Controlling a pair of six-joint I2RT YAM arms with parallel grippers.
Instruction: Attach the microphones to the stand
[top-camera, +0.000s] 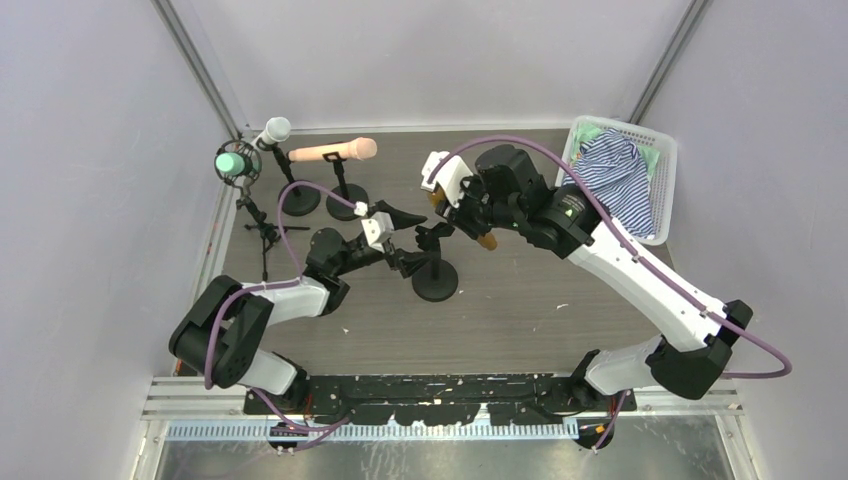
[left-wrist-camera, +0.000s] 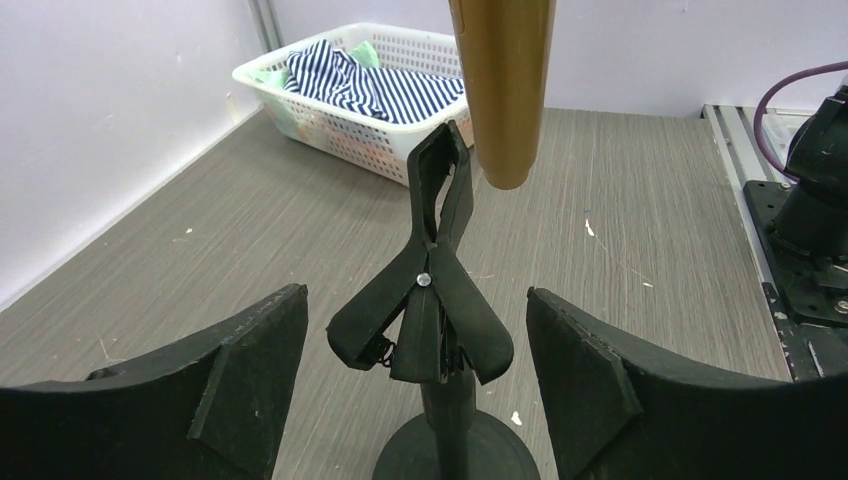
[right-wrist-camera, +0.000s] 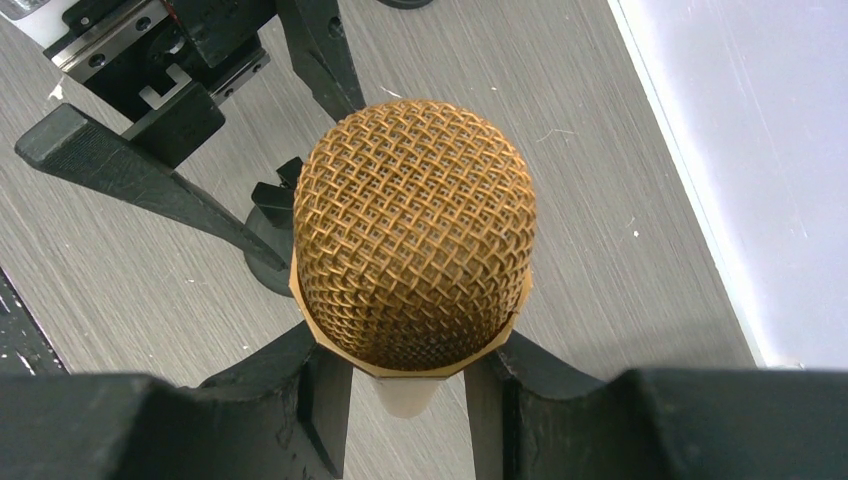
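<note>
Next, my right gripper lowers toward the near stand's clip fingers, below it and to its left in the top view, to release the microphone there.
The golden-brown microphone (right-wrist-camera: 412, 250) is held at a slant in my right gripper (right-wrist-camera: 408, 370), which is shut on its body below the mesh head. In the left wrist view its tail (left-wrist-camera: 503, 90) hangs just above and behind the black spring clip (left-wrist-camera: 430, 290) of the near stand (top-camera: 435, 280). My left gripper (left-wrist-camera: 412, 300) is open, its fingers on either side of the clip's handles and not touching them. The mint green microphone (top-camera: 232, 160), the white one (top-camera: 272, 131) and the peach-pink one (top-camera: 335, 151) sit on stands at the back left.
A white basket (top-camera: 660, 165) holding striped cloth stands at the back right; it also shows in the left wrist view (left-wrist-camera: 300, 100). The left gripper's finger (right-wrist-camera: 150, 180) shows in the right wrist view. Walls enclose the table on three sides.
</note>
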